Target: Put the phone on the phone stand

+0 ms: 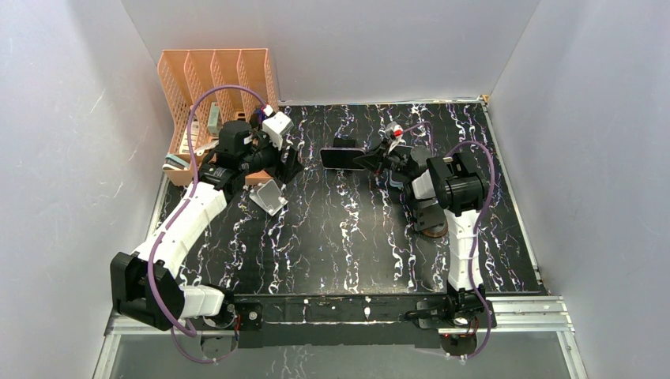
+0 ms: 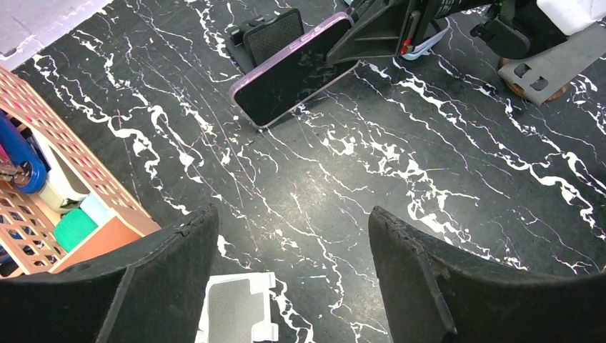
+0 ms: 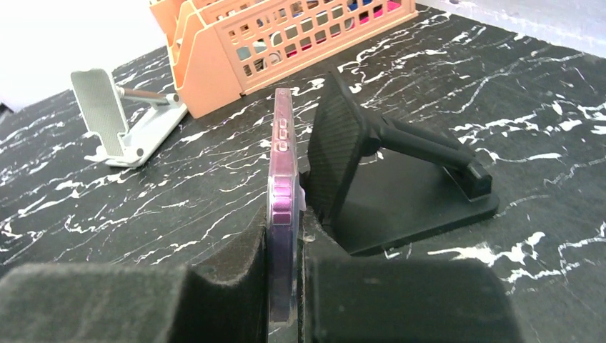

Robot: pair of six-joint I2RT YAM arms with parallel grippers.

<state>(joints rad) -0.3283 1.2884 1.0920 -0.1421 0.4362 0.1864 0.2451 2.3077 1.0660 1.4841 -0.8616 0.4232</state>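
The black stand's upright plate [image 1: 344,143] [image 3: 334,143] is farther outward, with a gap behind the phone, so the robot's right gripper will move outward next and let go of the phone against the plate.
My right gripper [image 1: 370,160] is shut on the phone [image 1: 342,157], a dark-screened phone with a pink-purple edge, holding it by its right end. In the right wrist view the phone [image 3: 282,207] stands edge-on between my pads, right beside the black phone stand [image 3: 386,182]. In the left wrist view the phone [image 2: 296,71] leans in front of the black stand [image 2: 270,32]; whether it rests on it I cannot tell. My left gripper [image 2: 293,271] is open and empty above the table, near a white phone stand [image 2: 236,311].
An orange mesh organizer [image 1: 209,95] with several items stands at the back left. The white stand [image 1: 269,197] lies just in front of it. A brown round object [image 1: 433,229] sits under my right arm. White walls enclose the black marbled table [image 1: 340,245].
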